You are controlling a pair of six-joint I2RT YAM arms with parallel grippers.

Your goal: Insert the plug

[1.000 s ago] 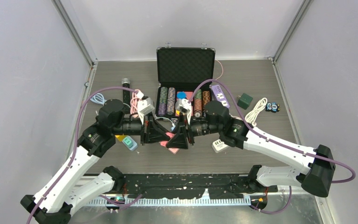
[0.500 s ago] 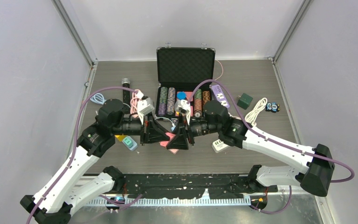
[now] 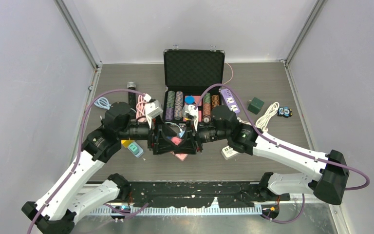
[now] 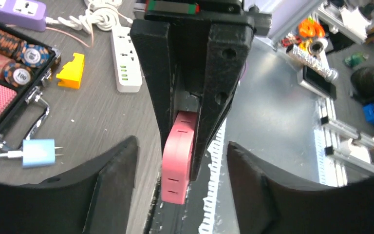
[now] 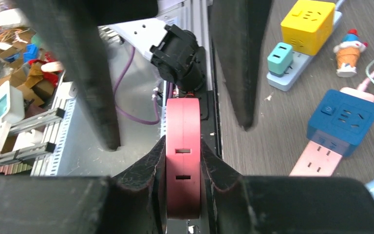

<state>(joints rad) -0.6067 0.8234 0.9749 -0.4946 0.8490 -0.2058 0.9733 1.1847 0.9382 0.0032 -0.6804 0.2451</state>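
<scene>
The socket block is hanging above the table, so I next need to tilt my right gripper downward and lower it to let go of the red socket block on the pink power strip [image 3: 180, 156] [image 5: 315, 161].
A flat red socket block [image 5: 183, 161] with two slots in its edge stands on edge between the two arms, above the table's near edge. My right gripper [image 5: 183, 168] is shut on it, one pad pressed on each flat face. My left gripper [image 4: 180, 158] faces it from the other side. Its jaws stand open, well apart from the red socket block [image 4: 177, 161]. From above, both grippers meet at the red socket block [image 3: 177, 141], mostly covering it. A light blue plug [image 4: 38, 153] with two prongs and a white cable lies on the table by the case.
An open case of poker chips [image 3: 193, 73] stands behind the grippers. Around it lie a purple power strip [image 3: 230, 97], a white power strip [image 3: 229, 152], a green cube [image 3: 256, 104], a coiled white cable [image 3: 268, 114], a yellow cube socket [image 5: 307, 19] and a blue cube socket [image 5: 343, 122].
My left gripper's jaws have opened wide and let go of the red socket block. The right gripper has closed on it. The two grippers now stand closer together.
</scene>
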